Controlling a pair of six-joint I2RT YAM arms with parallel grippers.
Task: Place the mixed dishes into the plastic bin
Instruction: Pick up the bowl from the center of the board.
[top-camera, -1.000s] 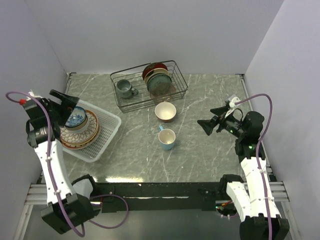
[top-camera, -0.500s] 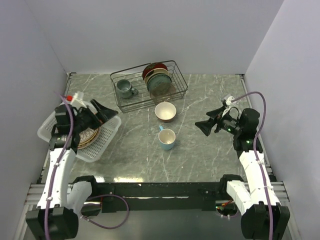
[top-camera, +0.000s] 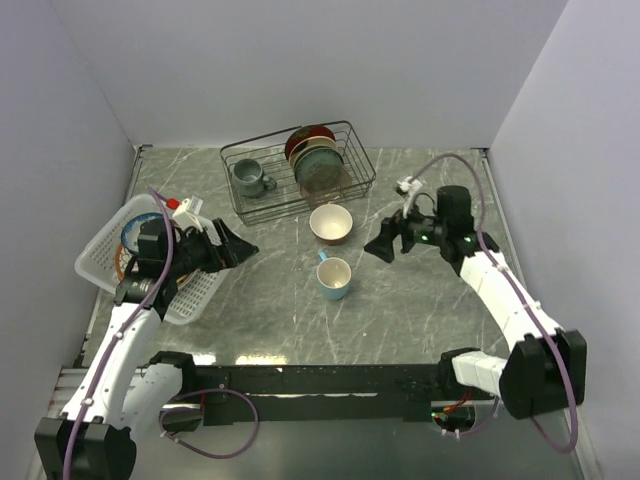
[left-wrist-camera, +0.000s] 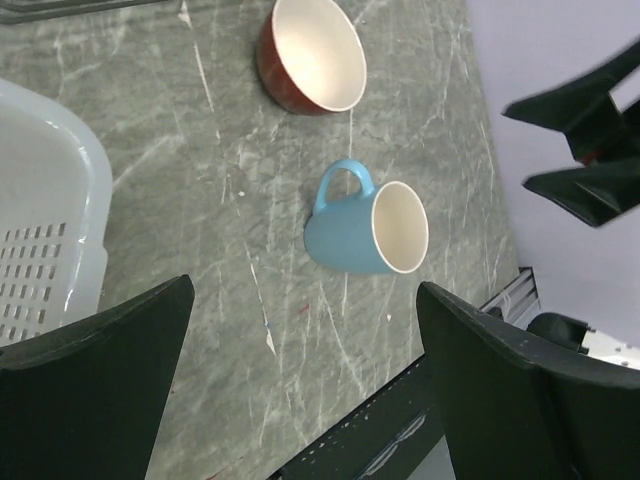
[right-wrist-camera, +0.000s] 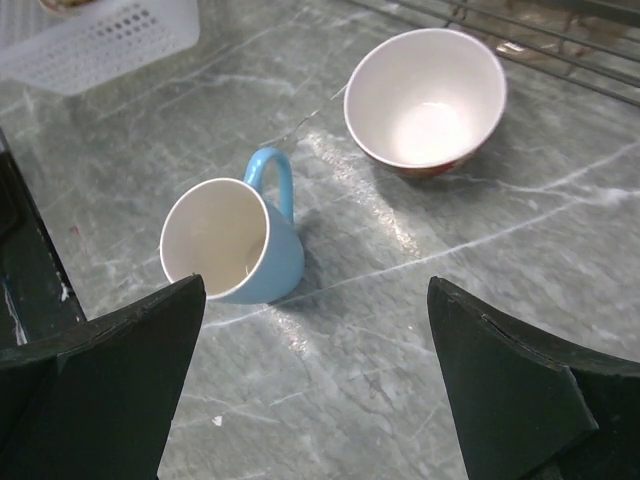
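The cream bowl, with its opening up, lies below my right gripper and to its left in the top view: I will go there and down astride the cream bowl's nearest rim (top-camera: 351, 226) (right-wrist-camera: 491, 134).
A light blue mug (top-camera: 334, 277) stands on the marble table, its handle toward the back. A cream bowl with a red outside (top-camera: 331, 223) sits just behind it. The white plastic bin (top-camera: 100, 240) at the left holds stacked plates and a blue-patterned bowl (top-camera: 134, 232), partly hidden by my left arm. My left gripper (top-camera: 238, 250) is open just right of the bin and points at the mug (left-wrist-camera: 360, 230). My right gripper (top-camera: 378, 247) is open to the right of the mug (right-wrist-camera: 235, 245) and bowl (right-wrist-camera: 425, 100). Neither gripper holds anything.
A black wire rack (top-camera: 300, 165) at the back holds a grey mug (top-camera: 250, 178) and upright plates (top-camera: 318, 158). Grey walls close in on both sides. The bin's corner (left-wrist-camera: 40, 200) sits close beside my left fingers.
My left arm swung down from over the bin and out to its right, toward the mug. My right gripper moved left and back, closer to the bowl and mug. Both stayed open.
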